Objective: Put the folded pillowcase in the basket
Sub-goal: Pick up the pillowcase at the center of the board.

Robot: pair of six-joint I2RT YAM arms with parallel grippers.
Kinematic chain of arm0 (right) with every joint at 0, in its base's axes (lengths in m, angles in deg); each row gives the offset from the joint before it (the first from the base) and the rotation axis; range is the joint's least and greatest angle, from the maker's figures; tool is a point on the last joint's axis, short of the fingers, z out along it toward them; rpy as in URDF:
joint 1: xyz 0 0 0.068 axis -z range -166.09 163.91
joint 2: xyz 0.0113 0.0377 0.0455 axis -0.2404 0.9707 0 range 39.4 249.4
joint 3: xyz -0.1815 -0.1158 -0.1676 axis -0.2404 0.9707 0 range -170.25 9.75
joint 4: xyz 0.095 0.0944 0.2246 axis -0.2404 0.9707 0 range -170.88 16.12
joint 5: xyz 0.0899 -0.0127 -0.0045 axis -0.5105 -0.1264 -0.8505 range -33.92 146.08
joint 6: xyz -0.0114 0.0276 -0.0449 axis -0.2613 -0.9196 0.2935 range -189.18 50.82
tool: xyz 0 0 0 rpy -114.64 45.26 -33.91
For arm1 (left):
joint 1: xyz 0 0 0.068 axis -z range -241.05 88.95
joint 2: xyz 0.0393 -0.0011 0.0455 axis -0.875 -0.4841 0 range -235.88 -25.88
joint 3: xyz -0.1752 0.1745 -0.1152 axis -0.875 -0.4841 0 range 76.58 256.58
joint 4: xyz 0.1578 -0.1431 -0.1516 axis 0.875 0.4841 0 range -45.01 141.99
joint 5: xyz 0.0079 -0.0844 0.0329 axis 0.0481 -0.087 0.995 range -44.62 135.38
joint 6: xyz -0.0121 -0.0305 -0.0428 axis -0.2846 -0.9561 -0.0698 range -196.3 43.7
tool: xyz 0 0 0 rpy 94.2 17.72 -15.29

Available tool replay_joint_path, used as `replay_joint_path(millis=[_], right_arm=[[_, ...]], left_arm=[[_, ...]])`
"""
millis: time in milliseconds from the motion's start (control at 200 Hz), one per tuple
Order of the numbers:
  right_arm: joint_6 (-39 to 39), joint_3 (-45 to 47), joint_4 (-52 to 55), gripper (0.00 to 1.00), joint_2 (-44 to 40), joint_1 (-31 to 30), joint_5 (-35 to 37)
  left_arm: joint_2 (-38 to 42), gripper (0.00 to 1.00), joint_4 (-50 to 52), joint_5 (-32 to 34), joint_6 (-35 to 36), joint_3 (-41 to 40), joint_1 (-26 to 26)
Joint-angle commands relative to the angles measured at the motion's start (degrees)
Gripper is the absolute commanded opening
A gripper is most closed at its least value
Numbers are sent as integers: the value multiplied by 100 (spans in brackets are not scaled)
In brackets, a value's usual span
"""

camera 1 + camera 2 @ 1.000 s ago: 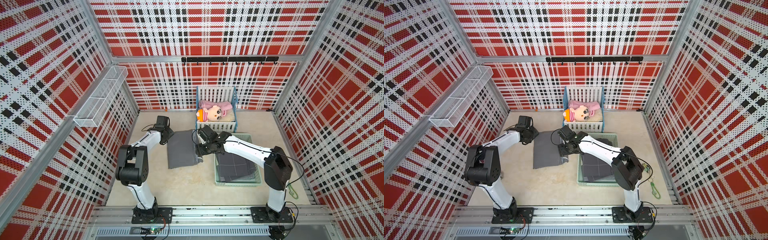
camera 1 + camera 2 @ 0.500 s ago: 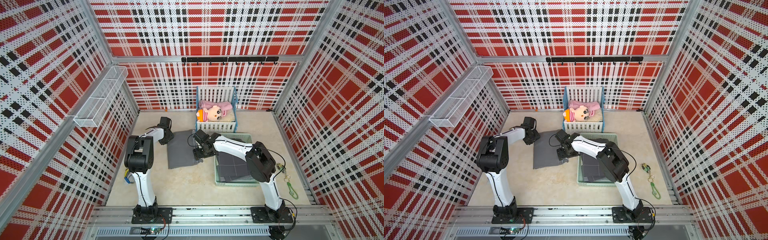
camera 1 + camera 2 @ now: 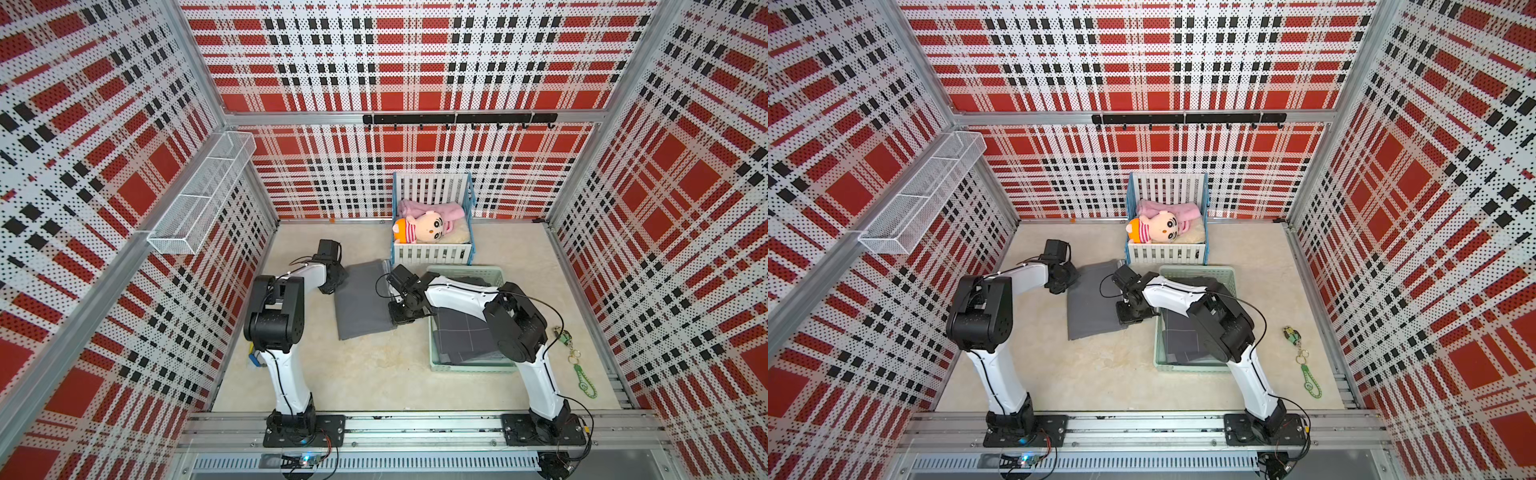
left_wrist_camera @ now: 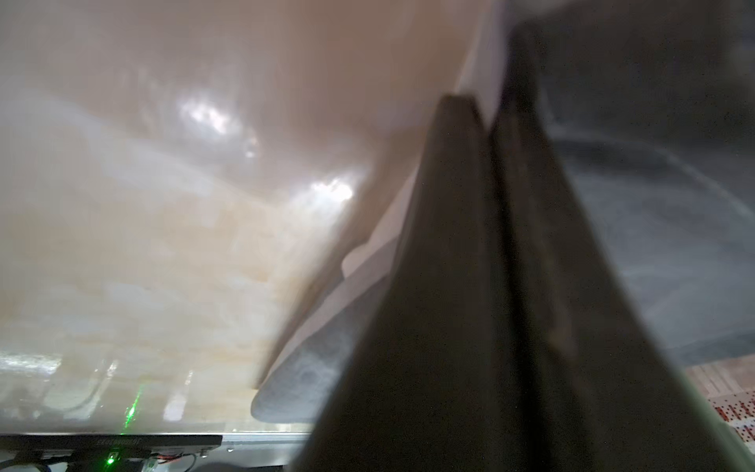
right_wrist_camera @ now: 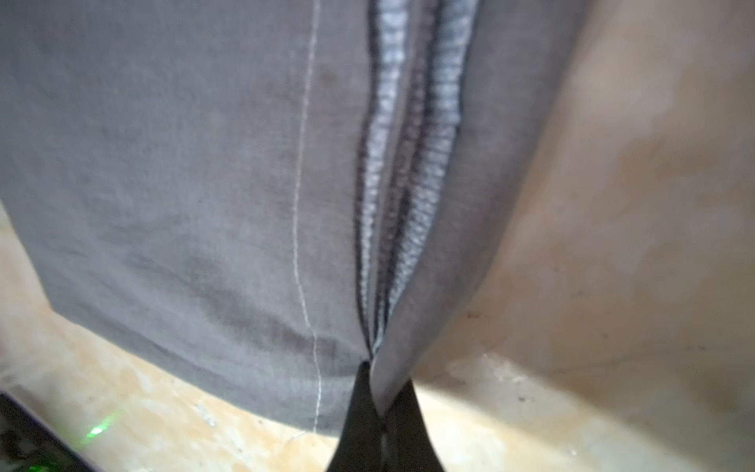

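I will next move my right gripper up over the basket's rim and down to let go of the pillowcase's edge above the dark grey cloth (image 3: 465, 332), because the basket is beside that gripper.
The folded pillowcase (image 3: 360, 301) (image 3: 1091, 305) is a plain grey rectangle lying flat on the floor, left of the basket (image 3: 473, 368) (image 3: 1192, 366). The basket is pale mint green and holds a dark grey cloth (image 3: 465, 332). My right gripper (image 3: 397, 318) (image 5: 378, 388) is shut on the pillowcase's (image 5: 184, 163) edge beside the basket, with cloth pinched between its fingertips. My left gripper (image 3: 332, 286) (image 4: 486, 118) sits at the opposite edge with its fingers pressed together. That view is blurred, and grey cloth (image 4: 674, 245) shows on both sides of the fingers.
A white crib (image 3: 432, 253) with blue edges holds a doll (image 3: 419, 228) just behind the basket. A green keychain (image 3: 582, 374) lies on the floor at the right. A wire shelf (image 3: 203, 195) hangs on the left wall and a hook rail (image 3: 457, 119) on the back wall.
Both grippers have gone from open to shut at the pillowcase's two side edges. The right gripper has slid a little toward the front. The pillowcase still lies flat.
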Motion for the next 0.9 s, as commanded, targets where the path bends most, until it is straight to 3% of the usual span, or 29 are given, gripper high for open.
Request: replay_joint_path(millis=[0, 271, 426, 686, 897], right_arm=[[-85, 296, -369, 0, -462, 8, -14], [-140, 835, -377, 0, -1798, -5, 322], [-199, 972, -220, 0, -2356, -4, 428], [-433, 1520, 540, 0, -3608, 68, 1353], [-982, 2299, 1157, 0, -4874, 400, 2000]], left_arm=[[644, 0, 290, -29, -122, -514, 136], [2530, 0, 398, 457, -587, -980, 896], [3168, 0, 562, 686, -846, -878, 1347], [3390, 0, 859, 945, -1170, -125, 2274], [2717, 0, 824, 1273, -1386, 900, 3445]])
